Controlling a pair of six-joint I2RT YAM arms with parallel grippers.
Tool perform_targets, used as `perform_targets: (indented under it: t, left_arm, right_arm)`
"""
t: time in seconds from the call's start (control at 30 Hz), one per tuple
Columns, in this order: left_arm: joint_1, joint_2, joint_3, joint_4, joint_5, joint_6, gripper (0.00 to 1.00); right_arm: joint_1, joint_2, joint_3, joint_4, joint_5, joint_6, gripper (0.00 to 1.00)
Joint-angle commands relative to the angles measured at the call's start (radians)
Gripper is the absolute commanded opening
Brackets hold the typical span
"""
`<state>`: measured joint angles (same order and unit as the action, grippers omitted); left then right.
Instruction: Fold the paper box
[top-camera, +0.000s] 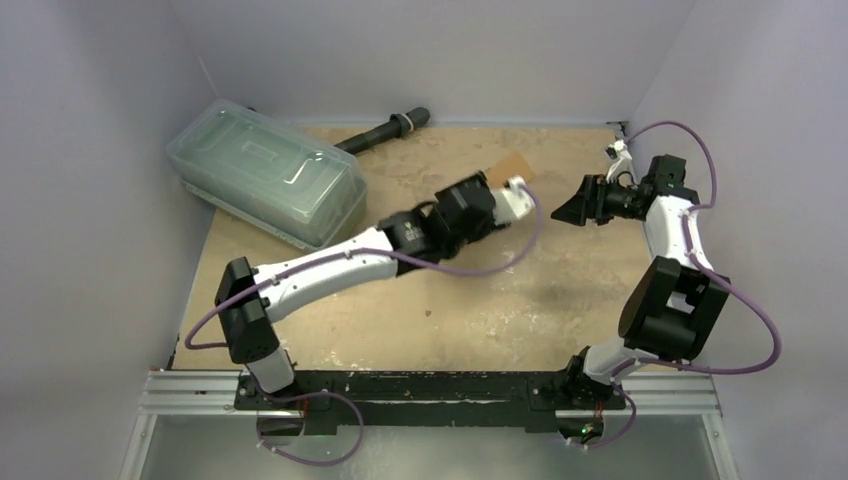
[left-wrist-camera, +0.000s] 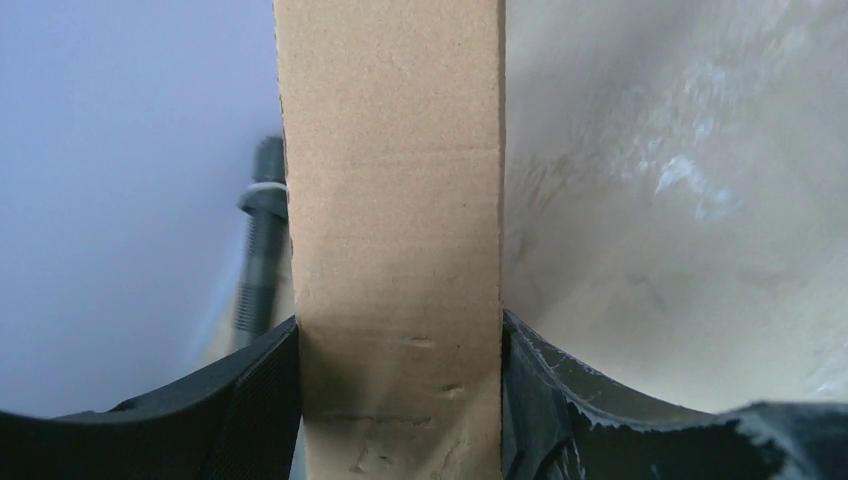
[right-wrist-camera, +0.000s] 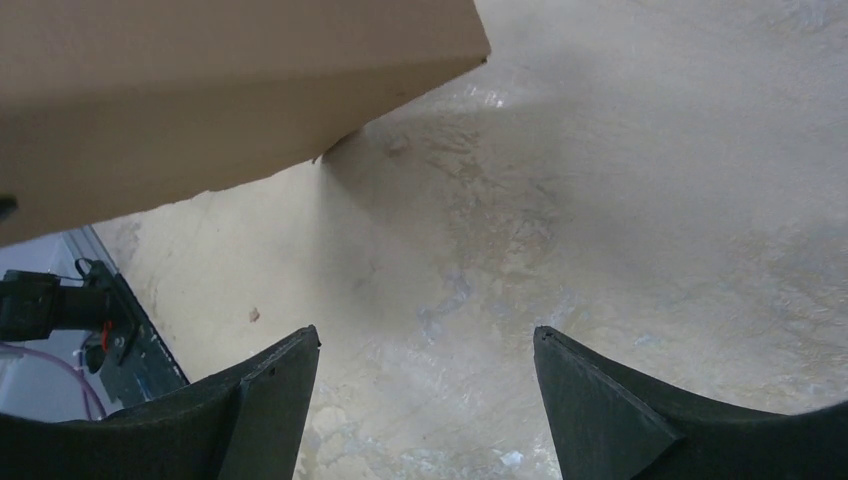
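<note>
Next, my left gripper moves back toward the bar and lowers the paper box onto the table there.
The paper box (left-wrist-camera: 395, 200) is a brown cardboard piece running straight up between my left gripper's two fingers. My left gripper (left-wrist-camera: 400, 330) is shut on it, both black pads pressed against its sides. From above, only a small brown corner of the box (top-camera: 510, 163) shows past the left gripper (top-camera: 515, 188), near the table's middle back. My right gripper (top-camera: 562, 210) stands open a short way to the right of it, pointing at it. In the right wrist view the box (right-wrist-camera: 200, 90) fills the upper left, and the right gripper (right-wrist-camera: 425, 335) holds nothing over bare tabletop.
A clear greenish lidded plastic container (top-camera: 265, 185) sits at the back left. A black rod (top-camera: 385, 132) lies behind it near the back wall; the rod (left-wrist-camera: 262, 240) also shows left of the cardboard. Grey walls close in three sides. The arms' rail (top-camera: 430, 390) runs along the near edge.
</note>
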<state>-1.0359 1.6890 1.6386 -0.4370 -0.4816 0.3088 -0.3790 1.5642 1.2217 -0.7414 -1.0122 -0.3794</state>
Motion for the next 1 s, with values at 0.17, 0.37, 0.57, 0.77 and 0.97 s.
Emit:
perform_targets:
  t: [0.17, 0.37, 0.57, 0.77, 0.97]
  left_arm:
    - [-0.27, -0.061, -0.304, 0.591, -0.409, 0.596, 0.07]
    - [-0.412, 0.048, -0.503, 0.86, -0.543, 0.689, 0.0]
    - [-0.485, 0.278, -0.692, 1.484, -0.696, 0.979, 0.0]
    - [-0.518, 0.512, -0.722, 2.034, -0.75, 1.254, 0.12]
    - [-0.553, 0.578, -0.718, 2.011, -0.802, 1.173, 0.59]
  right_arm:
    - [-0.072, -0.077, -0.005, 0.047, -0.029, 0.028, 0.82]
    - [-0.112, -0.077, -0.002, 0.068, -0.037, 0.021, 0.82]
    - [-0.112, -0.077, -0.007, 0.065, -0.031, 0.014, 0.83]
    - [-0.112, -0.079, -0.014, 0.057, -0.028, 0.005, 0.83]
    - [-0.112, -0.08, -0.016, 0.047, -0.024, -0.001, 0.83]
